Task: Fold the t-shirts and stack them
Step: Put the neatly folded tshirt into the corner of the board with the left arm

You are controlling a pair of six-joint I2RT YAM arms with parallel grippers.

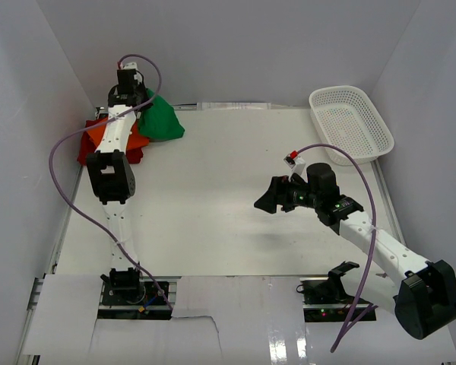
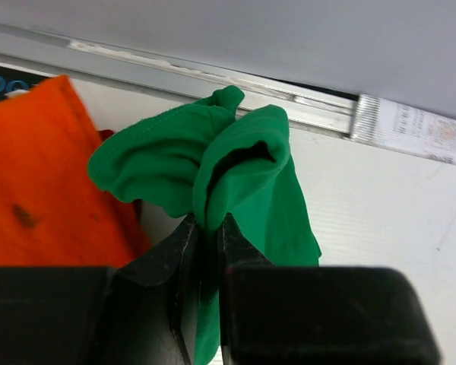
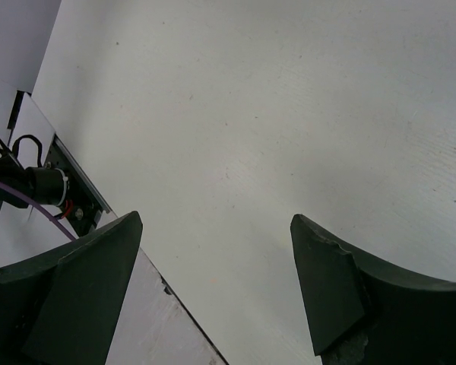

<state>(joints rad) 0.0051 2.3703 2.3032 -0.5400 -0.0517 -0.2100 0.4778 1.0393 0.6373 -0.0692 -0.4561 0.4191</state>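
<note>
The fold of the green t-shirt in my left gripper needs to go down and to the left in the top view next, and be released there, because the orange t-shirt (image 2: pixel 38 182) lies that way.
The bright green t-shirt (image 1: pixel 161 119) is bunched at the far left of the table, and my left gripper (image 2: pixel 207 222) is shut on a fold of it (image 2: pixel 235 171). From above, that gripper (image 1: pixel 142 100) sits over the shirt's left edge. Beside it lies the orange t-shirt (image 1: pixel 108 134) (image 2: pixel 38 182), resting on the dark red one (image 1: pixel 86 150). My right gripper (image 1: pixel 264 201) hangs open over bare table right of centre, nothing between its fingers (image 3: pixel 99 266).
A white mesh basket (image 1: pixel 351 124) stands at the far right corner. The table's back rail (image 2: pixel 213 76) runs just behind the green shirt. The left arm's base and cable (image 3: pixel 38 186) show at the near edge.
</note>
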